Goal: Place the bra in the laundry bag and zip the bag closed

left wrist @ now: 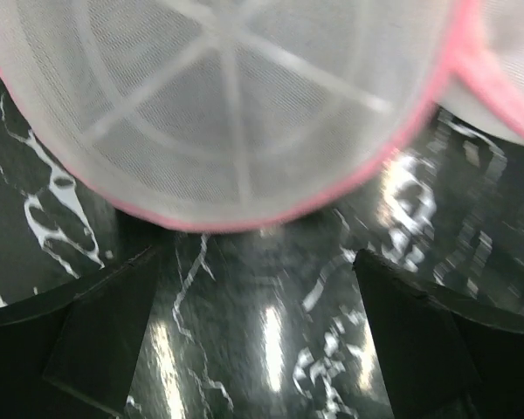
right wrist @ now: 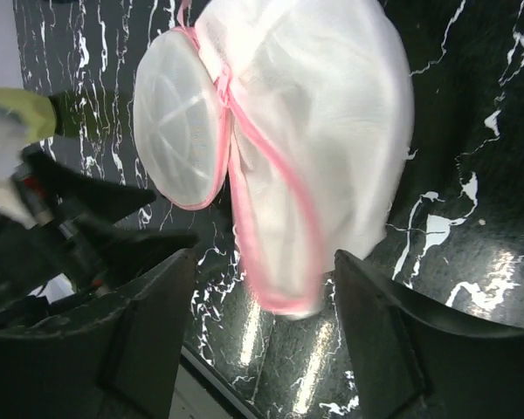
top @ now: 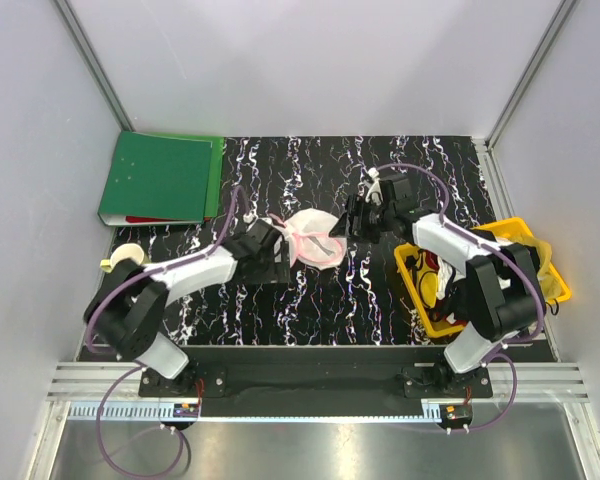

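Note:
The bag flap's pink edge (left wrist: 236, 225) curves just beyond open, empty fingers. Next, my left gripper eases toward the bag, brings that edge between them and closes.
The laundry bag (top: 315, 240), white mesh with pink rims, lies on the black marbled table between my two grippers. My left gripper (top: 280, 255) is open just left of it. In the left wrist view the bag's spoked round end (left wrist: 236, 96) sits just beyond the open, empty gripper (left wrist: 262, 323). My right gripper (top: 355, 218) is open just right of the bag. In the right wrist view the bag (right wrist: 314, 131) lies ahead, its pink rim reaching down between the spread fingers (right wrist: 148, 332). The right gripper (right wrist: 262, 332) holds nothing. The black bra does not show in any view.
A yellow plastic basket (top: 552, 272) with white and red clothes stands at the right, beside the right arm. A green binder (top: 160, 178) lies at the back left. A cream mug (top: 120, 258) sits at the left edge.

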### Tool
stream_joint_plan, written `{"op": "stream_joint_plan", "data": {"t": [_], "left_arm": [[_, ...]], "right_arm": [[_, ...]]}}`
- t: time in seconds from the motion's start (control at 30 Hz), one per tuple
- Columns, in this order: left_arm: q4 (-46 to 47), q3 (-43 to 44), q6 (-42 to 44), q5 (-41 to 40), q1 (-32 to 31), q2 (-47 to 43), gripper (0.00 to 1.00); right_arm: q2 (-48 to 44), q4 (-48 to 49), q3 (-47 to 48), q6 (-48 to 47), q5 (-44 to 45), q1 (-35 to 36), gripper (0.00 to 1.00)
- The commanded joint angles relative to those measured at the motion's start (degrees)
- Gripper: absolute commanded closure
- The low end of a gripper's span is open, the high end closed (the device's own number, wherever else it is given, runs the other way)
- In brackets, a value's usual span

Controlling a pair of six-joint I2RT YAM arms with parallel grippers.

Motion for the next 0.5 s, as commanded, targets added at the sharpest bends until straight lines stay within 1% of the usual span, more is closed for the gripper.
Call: {"op": "stream_joint_plan", "data": {"t": [0.0, 0.03, 0.07, 0.17, 0.37, 0.4, 0.43, 0.47], "left_arm": [[4.9, 1.4, -0.4, -10.1, 0.1, 4.7, 0.01], [6.3, 0.6, -0.4, -10.4, 0.3, 4.8, 0.01], [10.4, -1.4, -0.1, -9.2, 0.4, 4.7, 0.01], [18.4, -5.5, -0.9, -5.1, 0.4, 3.5, 0.01], [19.8, -7.1, -3.0, -5.2, 2.5, 4.5, 0.02], [19.9, -6.8, -3.0, -4.6, 3.7, 5.3, 0.07], [20.1, -6.7, -3.0, -4.2, 4.2, 6.7, 0.17], [20.6, -6.6, -3.0, -3.6, 4.9, 7.2, 0.32]], "right_arm": [[-2.6, -3.1, -1.1, -4.9, 3.6, 0.4, 0.26], [-3.4, -2.9, -2.1, -4.9, 3.7, 0.5, 0.26], [-3.7, -3.0, -2.5, -5.0, 3.7, 0.6, 0.26], [-4.1, -2.8, -3.4, -4.9, 3.6, 1.9, 0.26], [-3.5, -1.9, -3.9, -5.0, 4.1, 3.8, 0.26], [-3.0, -1.9, -3.8, -5.3, 4.5, 3.8, 0.26], [-2.9, -2.0, -3.4, -5.7, 5.1, 4.0, 0.27], [-2.6, -2.0, -3.3, -5.6, 5.6, 4.0, 0.28]]}}
